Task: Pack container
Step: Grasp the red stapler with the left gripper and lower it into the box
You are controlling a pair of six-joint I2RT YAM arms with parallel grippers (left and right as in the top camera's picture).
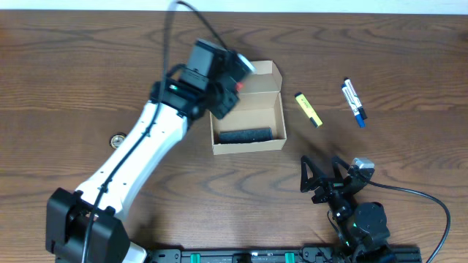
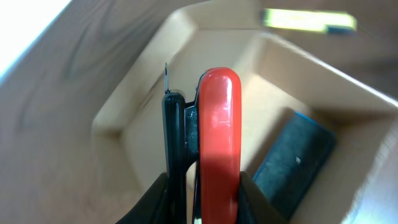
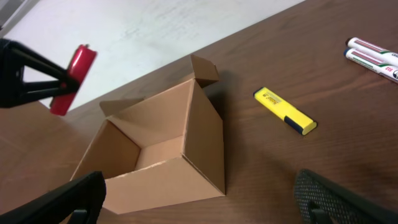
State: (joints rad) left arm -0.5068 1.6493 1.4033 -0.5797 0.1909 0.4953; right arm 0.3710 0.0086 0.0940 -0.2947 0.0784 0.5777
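Note:
The container's bare bottom shows beside the dark oblong object, so my left gripper should turn the red and black stapler parallel and lower it into the container.
The container [image 1: 252, 111] is an open tan cardboard box at the table's middle, its flap lid folded back. It also shows in the right wrist view [image 3: 199, 134] and the left wrist view [image 2: 155, 112]. A dark oblong object [image 1: 245, 136] lies inside it, also seen from the left wrist [image 2: 298, 162]. My left gripper [image 1: 232, 82] hovers over the box's left rear corner, shut on a red and black stapler, which also shows in the right wrist view [image 3: 73, 78]. My right gripper [image 1: 322, 177] is open and empty, near the front edge, right of the box.
A yellow highlighter [image 1: 308, 109] lies just right of the box; it also shows in the right wrist view [image 3: 285, 111]. Two white markers with dark caps [image 1: 354, 102] lie farther right. A small round metal piece [image 1: 118, 138] sits left of the left arm.

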